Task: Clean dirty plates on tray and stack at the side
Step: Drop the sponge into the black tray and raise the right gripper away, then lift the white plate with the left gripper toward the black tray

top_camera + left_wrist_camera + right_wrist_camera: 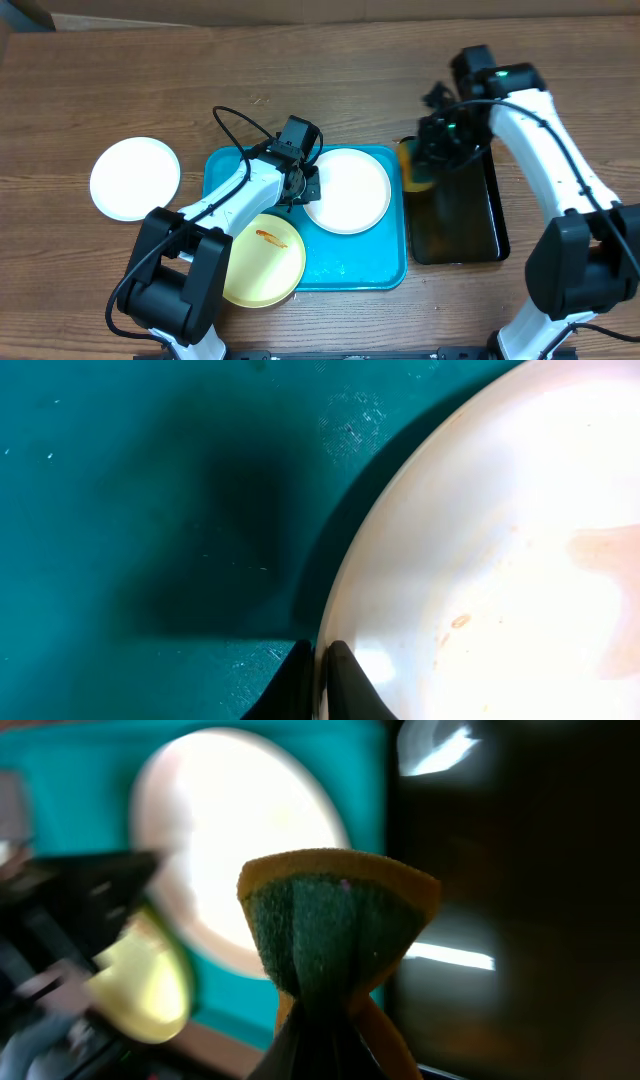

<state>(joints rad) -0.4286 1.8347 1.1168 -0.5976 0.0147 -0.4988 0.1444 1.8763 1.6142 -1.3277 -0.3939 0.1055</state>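
Note:
My right gripper moves away from the white plate next, over the middle of the black tray and down. The tray's empty bottom leaves the sponge (335, 935) room.
The turquoise tray (232, 172) holds a white plate (348, 190) at its right and a pale yellow plate (264, 258) with an orange-red smear at its front left. A second white plate (135, 178) lies on the table left of the tray. My left gripper (303, 187) is shut on the left rim of the white plate in the tray; the left wrist view (322, 680) shows the rim pinched between the fingers and a faint orange smear on the plate (520, 560). My right gripper (325, 1045) is shut on a yellow-and-green sponge (335, 935), held at the black tray's left edge (415, 165).
A narrow black tray (460, 215) lies right of the turquoise tray. The yellow plate overhangs the turquoise tray's front left corner. Bare wooden table lies behind and to the far left.

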